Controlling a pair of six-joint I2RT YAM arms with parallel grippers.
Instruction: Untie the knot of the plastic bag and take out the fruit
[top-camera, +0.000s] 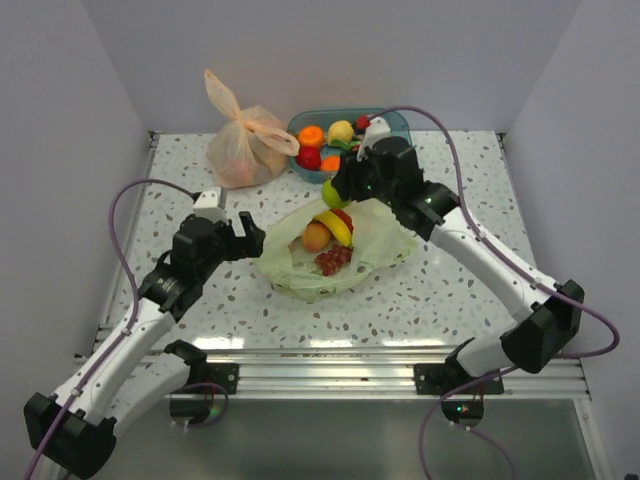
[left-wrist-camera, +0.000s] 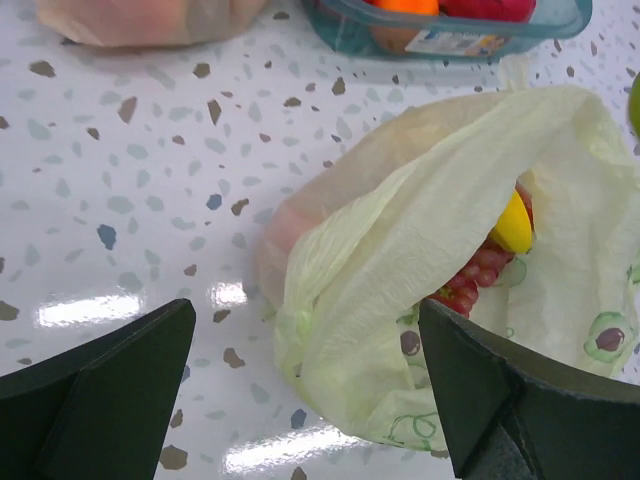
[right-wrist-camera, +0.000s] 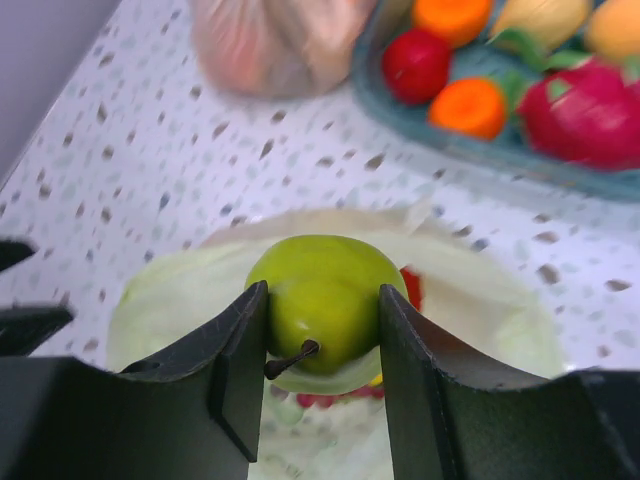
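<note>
The right gripper moves outward over the blue basket's end (top-camera: 398, 123) past the pink fruit next, then lowers and releases the green pear lifted from the bag.
The pale green plastic bag (top-camera: 385, 245) lies open in the middle of the table, and the knot is out of view. Inside it rest fruit: a yellow banana (top-camera: 335, 228), a peach (top-camera: 316, 236) and dark red grapes (top-camera: 333, 260). My right gripper (right-wrist-camera: 323, 292) hangs over the bag's far edge, shut on a green stemmed fruit (right-wrist-camera: 320, 265); the same green fruit (top-camera: 331, 193) shows from above. My left gripper (left-wrist-camera: 307, 320) stands open just left of the bag (left-wrist-camera: 400, 270), its fingers straddling the bag's near left edge, holding nothing. Banana (left-wrist-camera: 512, 225) and grapes (left-wrist-camera: 470, 280) peek from the mouth.
A tied peach-orange bag (top-camera: 245, 140) sits at the back left. Beside it, a blue basket (top-camera: 398, 122) holds several fruits, just behind the right gripper. White walls close in the table on three sides.
</note>
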